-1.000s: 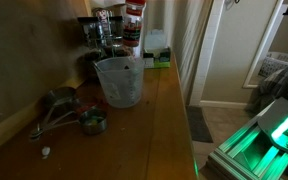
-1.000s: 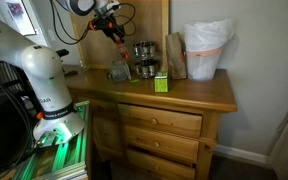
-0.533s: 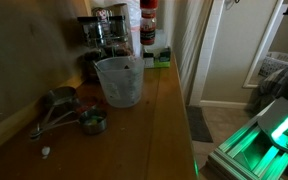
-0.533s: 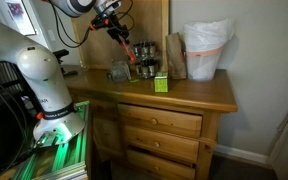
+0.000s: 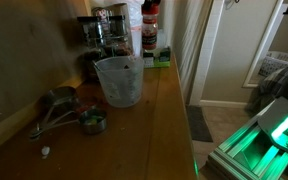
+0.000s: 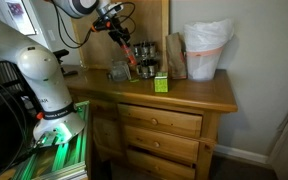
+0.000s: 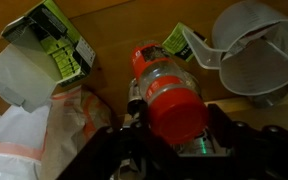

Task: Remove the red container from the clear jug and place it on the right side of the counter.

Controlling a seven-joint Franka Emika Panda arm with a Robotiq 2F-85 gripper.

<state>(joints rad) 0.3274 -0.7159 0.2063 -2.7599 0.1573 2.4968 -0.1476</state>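
Note:
I need to move my gripper toward the green box next, lower it and release the container, because the open counter (image 6: 143,81) beside that box is below my gripper, clear of the jug (image 6: 119,72).
My gripper (image 7: 172,128) is shut on the red container (image 7: 169,92), a slim red bottle with a red cap. It holds the container in the air above the wooden counter (image 5: 169,120). In both exterior views the container (image 5: 150,22) (image 6: 128,56) hangs clear of the clear jug (image 5: 119,82) (image 6: 119,72) and past it. The jug stands upright on the counter (image 6: 194,95) and looks empty. In the wrist view the jug (image 7: 252,52) lies at the upper right, beside the container.
A spice rack with glass jars (image 5: 102,35) stands behind the jug. A green box (image 5: 160,57) (image 6: 160,84) (image 7: 54,38) sits close by. Metal measuring cups (image 5: 72,112) lie near the counter's end. A white bag-lined bin (image 6: 206,48) and a brown bag (image 6: 174,55) stand further along.
The gripper has carried the red container sideways away from above the jug, toward the green box, and a little lower. The jug has not moved.

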